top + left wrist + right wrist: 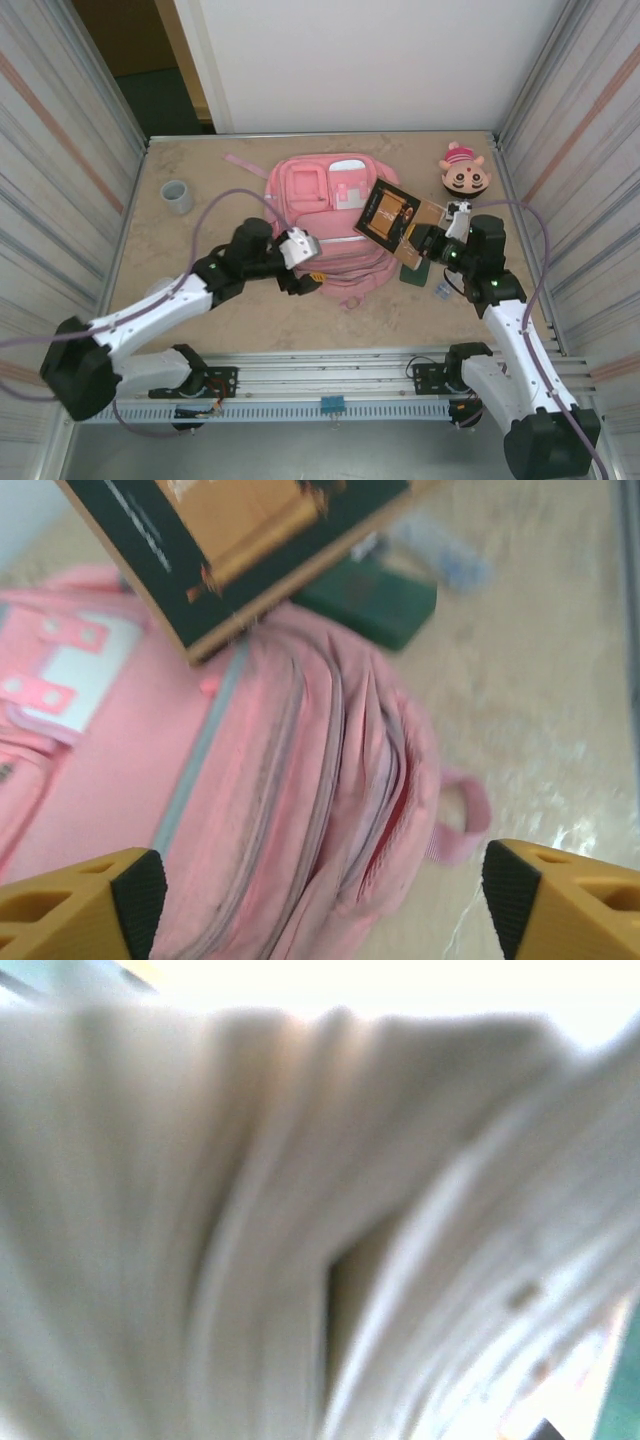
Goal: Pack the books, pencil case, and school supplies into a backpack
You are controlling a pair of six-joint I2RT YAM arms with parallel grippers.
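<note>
I will next move my left gripper down and outward onto the grey piped seam (343, 251) (272, 770), because it runs as a thin raised line along the soft pink backpack.
The pink backpack (322, 205) lies flat in the middle of the table, with its zipped seams and top loop under my left wrist camera (300, 780). My left gripper (301, 274) hovers open over the bag's near edge (320, 910), nothing between its yellow fingers (90, 905). My right gripper (418, 244) is shut on a corner of the orange-brown book (390, 217), holding it tilted above the bag's right side (240, 540). The right wrist view is a blur of pale book pages (300, 1210). The dark green pencil case (414, 272) (375, 600) lies right of the bag. A small bluish-grey supply (442, 290) rests beside it.
A round cartoon-face toy (465, 174) sits at the back right and a small grey cup (178, 195) at the back left. Corrugated walls close in both sides. A rail (330, 375) runs along the near edge by the arm bases.
</note>
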